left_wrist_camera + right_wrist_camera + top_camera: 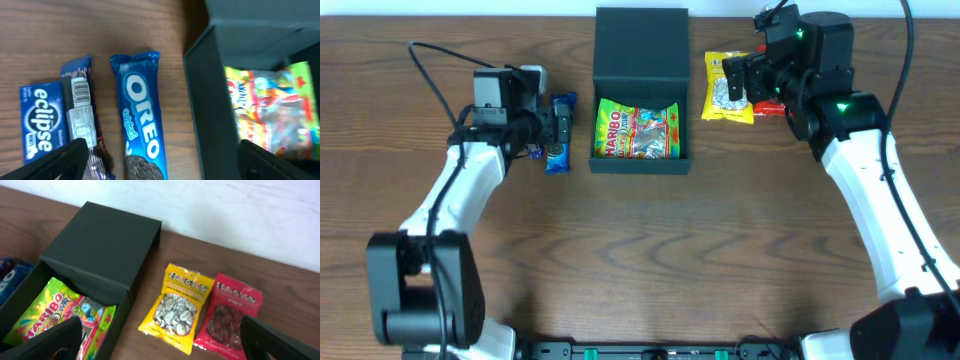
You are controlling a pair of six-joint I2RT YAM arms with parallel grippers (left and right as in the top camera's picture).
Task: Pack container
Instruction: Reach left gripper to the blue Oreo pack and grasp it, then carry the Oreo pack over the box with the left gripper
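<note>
Because its spread fingers overhang the wrapped bar and the container's side, I need to narrow my left gripper and lower it astride the blue Oreo packet's middle.
The dark container stands open at the back middle of the table, its lid folded back flat. A green Haribo bag lies inside. My left gripper is open and hovers over the blue Oreo pack, with one finger above a dark wrapped bar and the other over the container's wall. My right gripper is open above a yellow sweets packet and a red packet, just right of the container. Neither gripper holds anything.
A blue eclipse mints pack lies left of the wrapped bar. The yellow packet and the partly hidden red one sit close to the table's back edge by the white wall.
</note>
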